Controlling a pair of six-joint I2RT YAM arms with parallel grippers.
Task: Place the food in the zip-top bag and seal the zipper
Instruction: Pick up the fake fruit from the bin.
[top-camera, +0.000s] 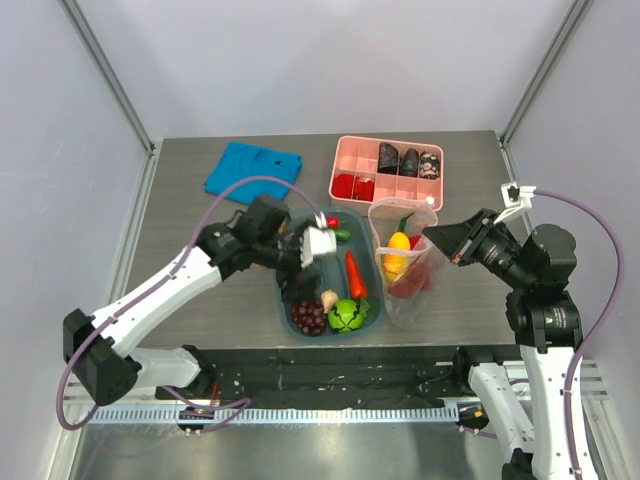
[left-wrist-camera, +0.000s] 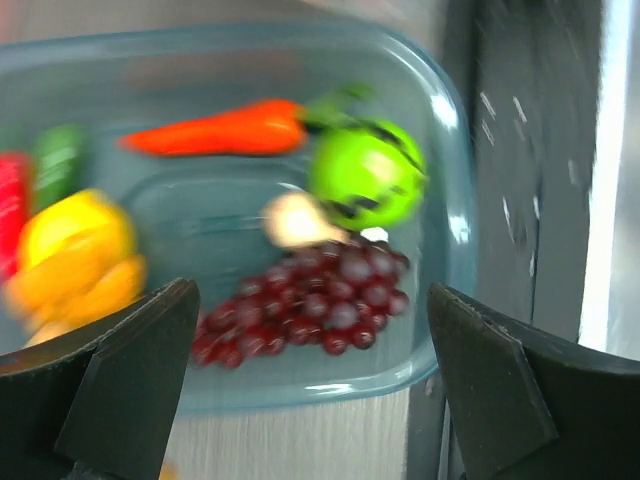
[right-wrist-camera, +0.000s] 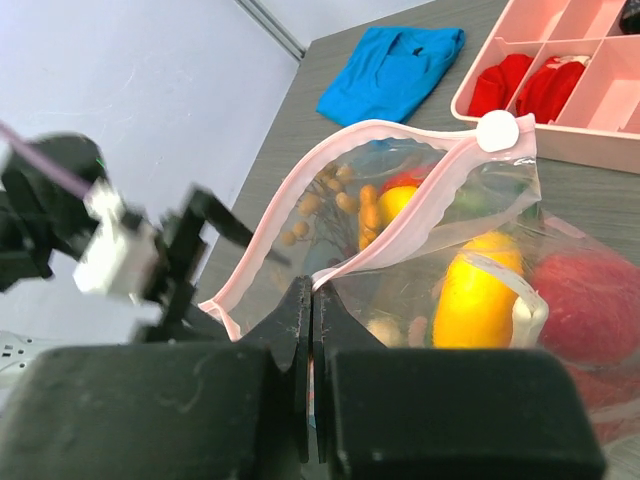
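Observation:
My left gripper lowers its open fingers to its right in the top view and back next, around the green ball vegetable (top-camera: 347, 316) (left-wrist-camera: 365, 175) below it.
The zip-top bag (top-camera: 405, 270) stands open right of the teal tub, with a yellow fruit (right-wrist-camera: 480, 300) and red food (right-wrist-camera: 590, 300) inside. My right gripper (top-camera: 432, 238) is shut on its pink zipper strip (right-wrist-camera: 400, 225), pinching the near rim (right-wrist-camera: 312, 290). My left gripper (top-camera: 305, 250) is open and empty above the tub. In the tub lie an orange carrot (left-wrist-camera: 215, 130), a green ball vegetable (left-wrist-camera: 365, 175), dark red grapes (left-wrist-camera: 310, 300), a pale garlic piece (left-wrist-camera: 295, 218) and a yellow piece (left-wrist-camera: 75, 255). Its jaws (left-wrist-camera: 310, 400) stand wide over the tub's left side.
The teal tub (top-camera: 287, 300) sits mid-table. The pink divided tray (top-camera: 345, 160) with dark and red pieces is behind the bag. A blue cloth (top-camera: 252, 170) lies at the back left. A white slider (right-wrist-camera: 497, 130) sits on the zipper's far end.

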